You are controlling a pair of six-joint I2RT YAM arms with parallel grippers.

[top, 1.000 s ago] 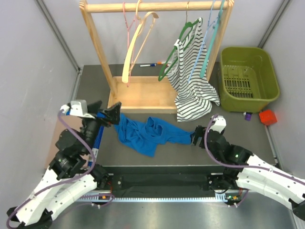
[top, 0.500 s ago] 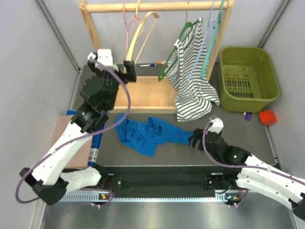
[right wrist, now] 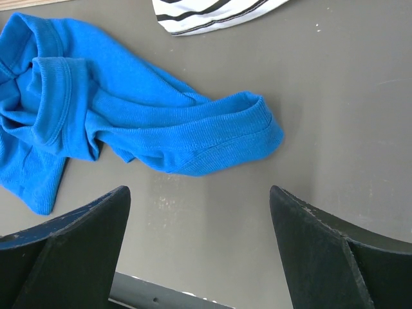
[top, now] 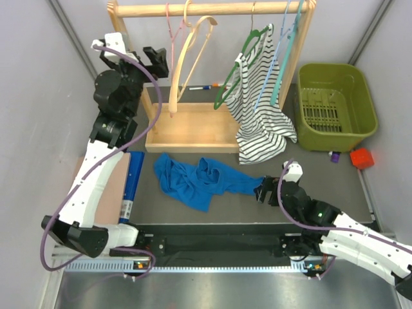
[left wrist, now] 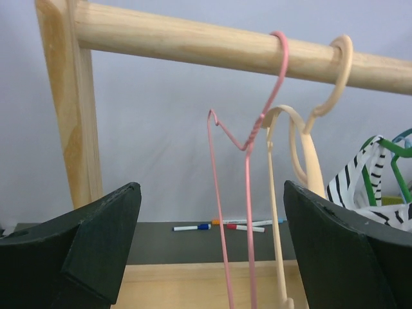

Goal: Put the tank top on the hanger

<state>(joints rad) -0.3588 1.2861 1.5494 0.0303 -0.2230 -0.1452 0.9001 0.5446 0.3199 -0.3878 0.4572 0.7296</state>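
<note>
My left gripper moves toward the right in the top view onto the near wire of the pink hanger [top: 171, 32] next, because that wire stands off-centre between its fingers.
The royal-blue tank top [top: 199, 180] lies crumpled on the dark table in front of the rack; it also shows in the right wrist view [right wrist: 135, 122]. The thin pink wire hanger [top: 171, 32] hangs by its hook on the wooden rail at the rack's left; in the left wrist view the pink hanger [left wrist: 246, 161] is straight ahead between my jaws. My left gripper [top: 154, 61] is raised high beside the rack's left post, open and empty, just left of the hanger. My right gripper [top: 265, 190] is open and empty, low over the table at the tank top's right end.
A wooden rack [top: 193, 129] also carries a cream plastic hanger [top: 187, 58], a green hanger [top: 241, 71] and a striped top [top: 261, 109]. A green basket [top: 335, 106] stands at right, with a red block [top: 362, 158] near it. Markers [left wrist: 225, 226] lie behind the rack.
My left arm has swung up from the table's left side to the top left of the rack, facing the pink hanger. My right gripper has pulled back slightly from the tank top.
</note>
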